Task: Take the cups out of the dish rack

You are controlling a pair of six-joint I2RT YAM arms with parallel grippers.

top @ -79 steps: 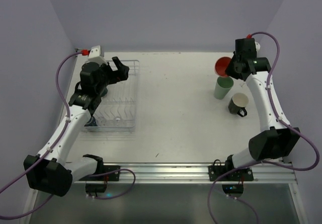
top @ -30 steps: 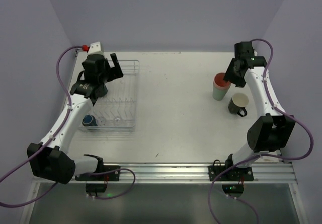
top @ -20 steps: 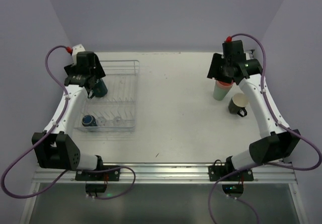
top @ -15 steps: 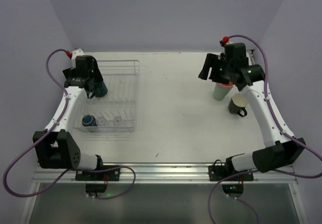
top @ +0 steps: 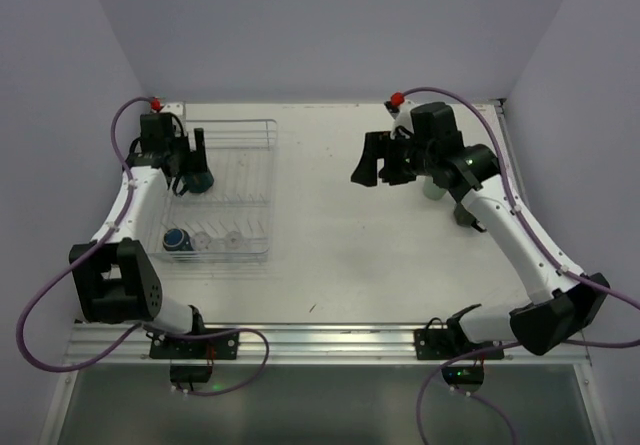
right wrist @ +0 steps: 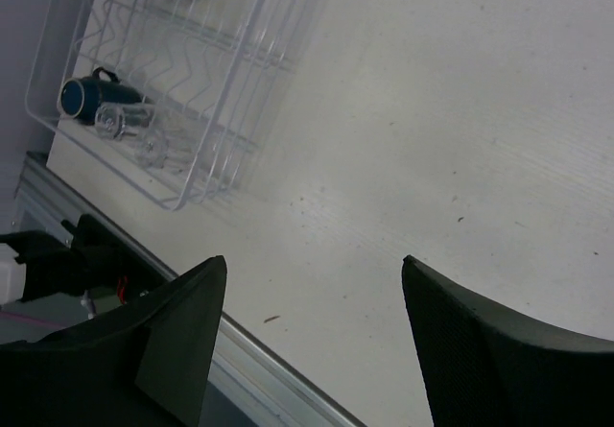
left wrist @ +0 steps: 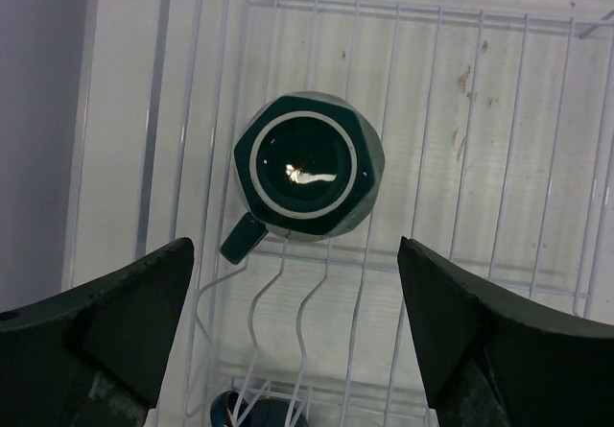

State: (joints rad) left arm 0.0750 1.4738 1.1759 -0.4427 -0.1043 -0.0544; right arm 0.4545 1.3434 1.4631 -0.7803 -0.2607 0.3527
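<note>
The dark teal cup still lies below the left gripper's fingers, so the gripper will next go down into the rack (top: 262, 123) with its open fingers passing on both sides of the cup's body.
The white wire dish rack (top: 262, 123) stands at the table's left. A dark teal handled cup (top: 200, 179) sits upside down in its far left corner. My left gripper (top: 193, 155) hovers open just above it. In the left wrist view the teal cup (left wrist: 308, 167) lies ahead of the gripper (left wrist: 297, 350), with nothing between the jaws. A dark blue cup (top: 177, 239) and two clear glasses (top: 206, 237) lie at the rack's near end. My right gripper (top: 380, 160) hangs open and empty over the table's middle. The right wrist view shows its jaws (right wrist: 312, 350) over bare table, the rack (right wrist: 240, 110) far off.
Behind my right arm stand a mint-green cup (top: 432, 191) and a black mug (top: 468, 218), both mostly hidden by the arm. The table's metal front rail (top: 330, 340) runs along the near edge. Purple cables loop beside both arms.
My right gripper set the salmon-pink cup into the mint-green cup, opened and swung left over the table's middle. My left arm drew back to the rack's far left, above the teal cup.
</note>
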